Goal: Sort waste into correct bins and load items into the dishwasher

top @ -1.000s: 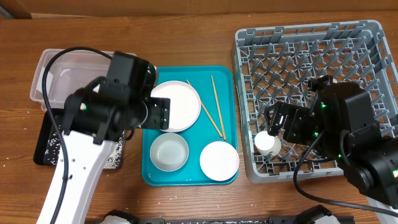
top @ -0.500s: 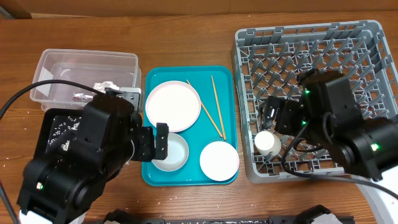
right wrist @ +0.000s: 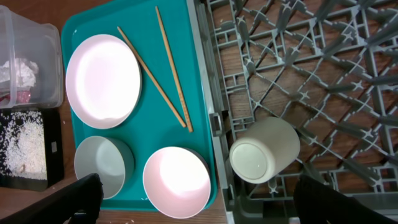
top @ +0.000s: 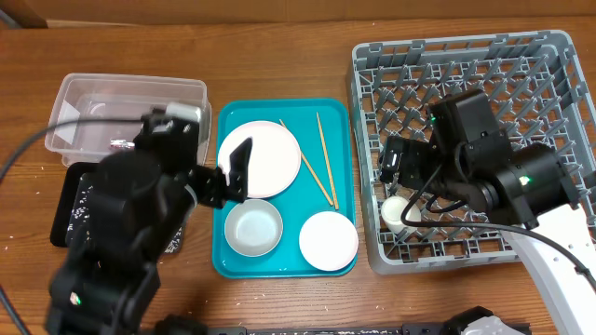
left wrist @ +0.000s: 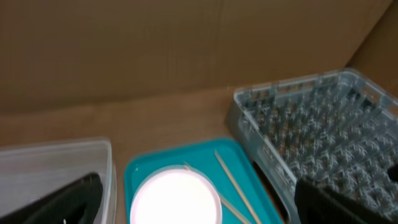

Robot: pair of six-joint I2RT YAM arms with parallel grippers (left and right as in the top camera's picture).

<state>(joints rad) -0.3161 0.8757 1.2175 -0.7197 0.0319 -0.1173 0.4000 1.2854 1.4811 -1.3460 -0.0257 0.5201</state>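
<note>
My right gripper moves off the rack and down onto the rim of the white bowl (top: 280, 229) (right wrist: 124, 164) nearer the black tray next, since the cup lies racked.
The white plate (top: 261, 158), two chopsticks (top: 325, 160) and two white bowls (top: 253, 228) (top: 328, 239) sit on the teal tray (top: 284, 265). The small white cup (top: 399, 214) lies in the grey dish rack (top: 466, 74) at its front left. My left gripper (top: 233, 172) is open and empty, raised above the plate's left edge. My right gripper (top: 402, 172) is open and empty, above the cup. In the right wrist view the cup (right wrist: 264, 149) lies bottom up, and a red and white wrapper scrap (right wrist: 22, 71) is in the clear tub (right wrist: 31, 37). Rice grains (right wrist: 22, 140) lie on the black tray (right wrist: 53, 155).
The clear tub (top: 130, 93) stands at the back left, the black tray (top: 65, 200) in front of it, partly under my left arm. The rack fills the right side. A cardboard wall (left wrist: 155, 50) stands behind the table.
My left arm has swung and risen near the tub and plate, and now points over the plate. My right gripper has come down toward the cup, which stays in the rack.
</note>
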